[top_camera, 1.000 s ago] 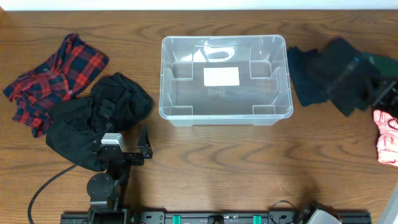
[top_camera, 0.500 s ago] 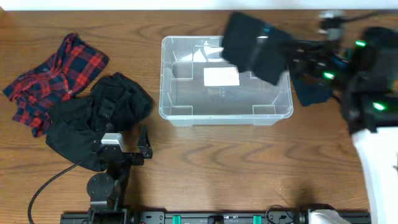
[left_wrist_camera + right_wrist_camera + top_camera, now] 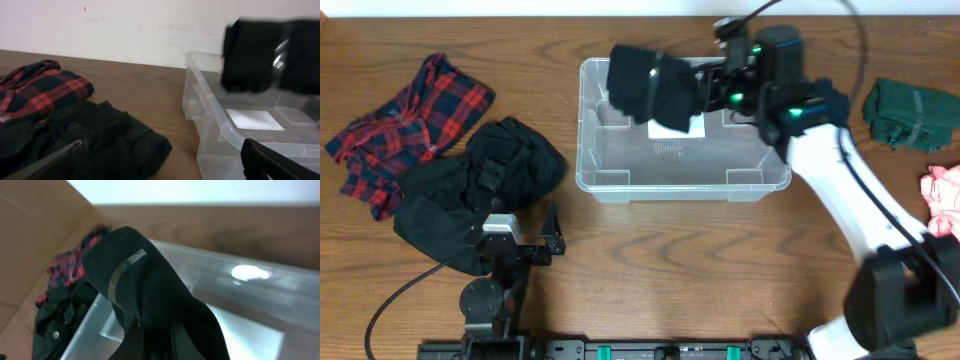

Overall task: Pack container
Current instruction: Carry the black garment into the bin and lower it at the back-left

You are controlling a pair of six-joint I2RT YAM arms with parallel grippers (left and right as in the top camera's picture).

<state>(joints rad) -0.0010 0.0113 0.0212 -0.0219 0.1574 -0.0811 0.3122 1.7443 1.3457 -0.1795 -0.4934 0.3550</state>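
Observation:
My right gripper must next go down and to the left in the overhead view, into the container's end by the black pile, where the container's bottom is bare.
The clear container (image 3: 768, 178) stands at the table's middle back, its white label partly covered. It shows in the left wrist view (image 3: 215, 125) and the right wrist view (image 3: 260, 285) too. My right gripper (image 3: 705, 92) is shut on a black garment (image 3: 650, 88) and holds it above the container's left half. The garment hangs in the left wrist view (image 3: 250, 55) and covers the middle of the right wrist view (image 3: 160, 295), with the fingers at the bottom. My left gripper (image 3: 552, 232) is open and empty at the front left, beside a black garment pile (image 3: 480, 190).
A red plaid shirt (image 3: 405, 120) lies at the far left, touching the black pile. A dark green garment (image 3: 910, 112) and a pink garment (image 3: 942, 195) lie at the far right. The right arm (image 3: 850, 210) reaches across the table's right side.
My right gripper has lifted the black garment from the right side and carried it left over the container. The green garment is now uncovered. The left arm has not moved.

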